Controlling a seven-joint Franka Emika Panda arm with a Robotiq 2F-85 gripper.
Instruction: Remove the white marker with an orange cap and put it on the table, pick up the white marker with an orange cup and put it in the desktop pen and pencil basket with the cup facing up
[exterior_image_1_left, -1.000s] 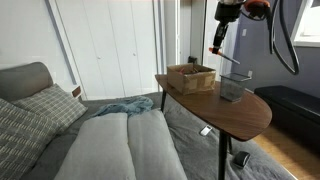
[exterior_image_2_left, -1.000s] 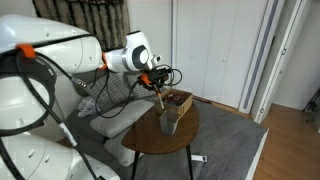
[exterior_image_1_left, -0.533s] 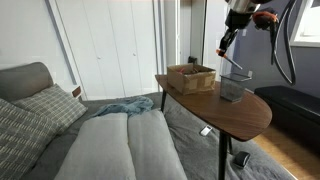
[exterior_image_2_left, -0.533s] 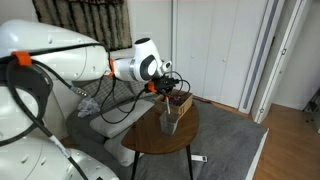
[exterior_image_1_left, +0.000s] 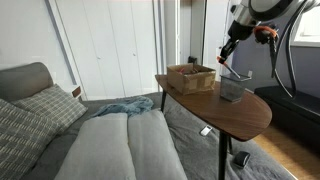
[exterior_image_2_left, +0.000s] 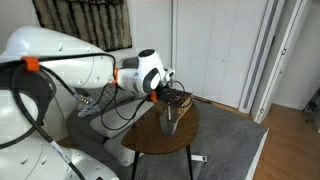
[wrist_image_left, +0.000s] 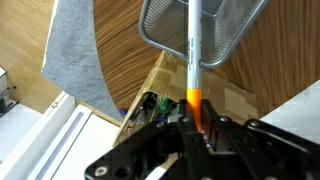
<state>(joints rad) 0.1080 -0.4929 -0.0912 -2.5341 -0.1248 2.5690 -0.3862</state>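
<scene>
The white body already reaches inside, so I will next move my gripper down a little toward the basket's opening (exterior_image_1_left: 233, 80) (wrist_image_left: 214, 20) just below it and release the orange cap.
My gripper (wrist_image_left: 195, 125) is shut on the orange cap of the white marker (wrist_image_left: 192, 50). The marker's white body points away from the jaws, and its far end reaches into the opening of the wire-mesh pen basket (wrist_image_left: 150, 42). In both exterior views the gripper (exterior_image_1_left: 227, 50) (exterior_image_2_left: 165, 96) hangs just above the basket (exterior_image_1_left: 232, 88) (exterior_image_2_left: 171, 120), which stands on the dark wood table (exterior_image_1_left: 235, 115) (exterior_image_2_left: 160, 140). The marker (exterior_image_1_left: 222, 63) slants down from the jaws, cap end up.
A low brown box (exterior_image_1_left: 190, 77) (exterior_image_2_left: 181, 100) stands on the table right beside the basket and also shows in the wrist view (wrist_image_left: 160, 78). A grey sofa with cushions (exterior_image_1_left: 100, 140) lies next to the table. White closet doors stand behind.
The gripper has carried the marker sideways and down, from above the box side to directly over the basket. The marker's tip now enters the basket opening.
</scene>
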